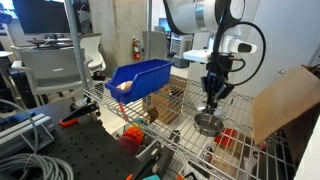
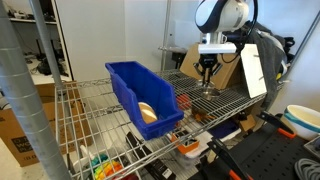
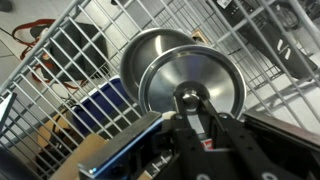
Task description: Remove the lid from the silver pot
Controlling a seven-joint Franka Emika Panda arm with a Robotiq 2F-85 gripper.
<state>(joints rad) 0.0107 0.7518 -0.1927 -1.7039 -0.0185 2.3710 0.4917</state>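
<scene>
The lid raised off the pot (image 1: 207, 123) will go toward the blue bin, then down to the open wire shelf beside it for release.
In the wrist view my gripper (image 3: 188, 100) is shut on the small knob of the round silver lid (image 3: 215, 85). The lid is raised and offset from the shiny silver pot (image 3: 145, 50), whose rim shows behind it. In both exterior views the gripper (image 1: 212, 97) (image 2: 207, 72) hangs straight above the pot (image 1: 207, 123) (image 2: 207, 90), which stands on the wire shelf (image 1: 175, 120). In those views the lid shows as a round silver disc under the fingers, just above the pot.
A large blue plastic bin (image 1: 140, 78) (image 2: 140, 95) sits tilted on the wire shelf beside the pot, with a pale object (image 2: 147, 112) inside. A cardboard sheet (image 1: 285, 100) leans close to the pot. Cables and tools lie below the shelf.
</scene>
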